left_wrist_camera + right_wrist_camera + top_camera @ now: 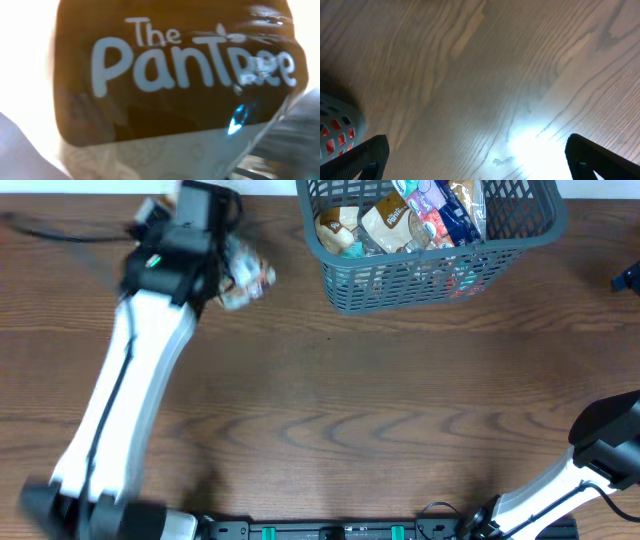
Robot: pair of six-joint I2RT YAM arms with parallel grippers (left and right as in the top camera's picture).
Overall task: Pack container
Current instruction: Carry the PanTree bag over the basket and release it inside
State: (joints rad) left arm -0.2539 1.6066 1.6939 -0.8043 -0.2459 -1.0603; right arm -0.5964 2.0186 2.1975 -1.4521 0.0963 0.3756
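The container's nearer end is to the right of my left gripper in the overhead view. So my left gripper will go up over the container's high rim next, then go down and let go of the packet.
The grey-blue slotted container [430,275] stands at the back centre-right and holds several snack packets [400,220]. My left gripper [218,268] is at the back left, left of the container, shut on a brown and white "The Pantree" snack packet [246,280]. That packet [190,75] fills the left wrist view and hides the fingers. My right gripper [477,155] is open and empty above bare wood. A corner of the container [337,127] shows at its left.
The wooden table [380,400] spreads in front of the container. A black cable [60,232] runs from my left arm at the back left. The tip of my right gripper shows at the right edge. The right arm [600,450] is at the front right.
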